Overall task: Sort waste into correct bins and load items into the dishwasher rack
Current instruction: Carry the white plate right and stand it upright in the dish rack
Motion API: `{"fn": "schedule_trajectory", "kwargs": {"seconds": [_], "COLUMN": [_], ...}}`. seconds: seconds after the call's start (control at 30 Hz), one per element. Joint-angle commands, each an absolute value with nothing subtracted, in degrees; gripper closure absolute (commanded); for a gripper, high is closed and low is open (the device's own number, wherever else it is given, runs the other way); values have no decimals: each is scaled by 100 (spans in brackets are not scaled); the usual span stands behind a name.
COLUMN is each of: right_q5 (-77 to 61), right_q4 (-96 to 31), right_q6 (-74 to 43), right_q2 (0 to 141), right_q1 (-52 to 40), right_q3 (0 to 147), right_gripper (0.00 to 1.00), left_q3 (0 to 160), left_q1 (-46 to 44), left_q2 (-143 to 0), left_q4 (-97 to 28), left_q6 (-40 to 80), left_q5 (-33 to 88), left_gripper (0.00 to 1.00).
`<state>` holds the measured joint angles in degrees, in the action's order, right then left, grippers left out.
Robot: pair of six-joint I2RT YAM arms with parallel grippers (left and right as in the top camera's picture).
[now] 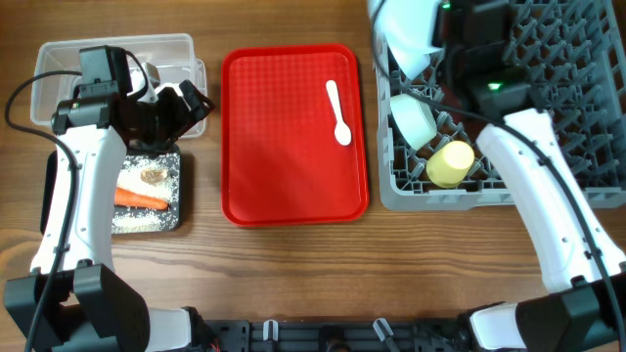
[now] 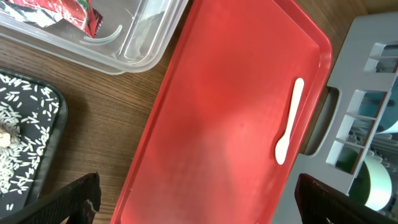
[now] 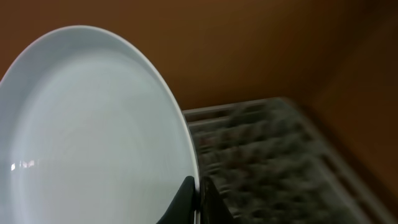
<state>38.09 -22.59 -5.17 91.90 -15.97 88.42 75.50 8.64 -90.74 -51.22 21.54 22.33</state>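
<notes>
The right gripper needs to go down next to stand the plate on edge and let go of the plate's rim at the rack's wires beside the pale bowl, because those pegs are empty.
My right gripper is shut on the rim of the pale blue plate and holds it on edge above the grey dishwasher rack; the plate also shows in the overhead view. A pale bowl and the yellow cup sit in the rack. The white spoon lies on the red tray, also in the left wrist view. My left gripper is open and empty over the table between the bins and the tray. The clear tub holds a red-and-white wrapper. The black tray holds the carrot, rice and a brown scrap.
The red tray lies between the bins at the left and the rack at the right. The rack's grey corner shows past the tray's edge. A black rail runs along the table's front.
</notes>
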Motion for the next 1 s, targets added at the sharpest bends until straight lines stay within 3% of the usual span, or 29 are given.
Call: {"fn": "schedule_trajectory", "kwargs": {"seconds": [0.0, 0.33, 0.67, 0.97], "right_q5": [5288, 6713, 6626, 5470], "right_q4": [-2235, -2821, -3387, -3376], "right_q6": [395, 1219, 1035, 969], "right_q2": [9174, 9786, 10385, 10449], "right_q1": [-1525, -1402, -1251, -1253], "right_q3": [8849, 8849, 8847, 8847], "right_gripper": [95, 96, 96, 96], "left_q3": [7588, 7588, 7588, 7588], "left_q1": [886, 886, 886, 886], "left_q2": [-9000, -9000, -9000, -9000], "left_q4": [-5113, -5113, -5113, -5113], "left_q6": [2145, 2145, 2145, 2145], "left_q5": [2239, 2239, 2239, 2239], "left_gripper": [0, 0, 0, 0]}}
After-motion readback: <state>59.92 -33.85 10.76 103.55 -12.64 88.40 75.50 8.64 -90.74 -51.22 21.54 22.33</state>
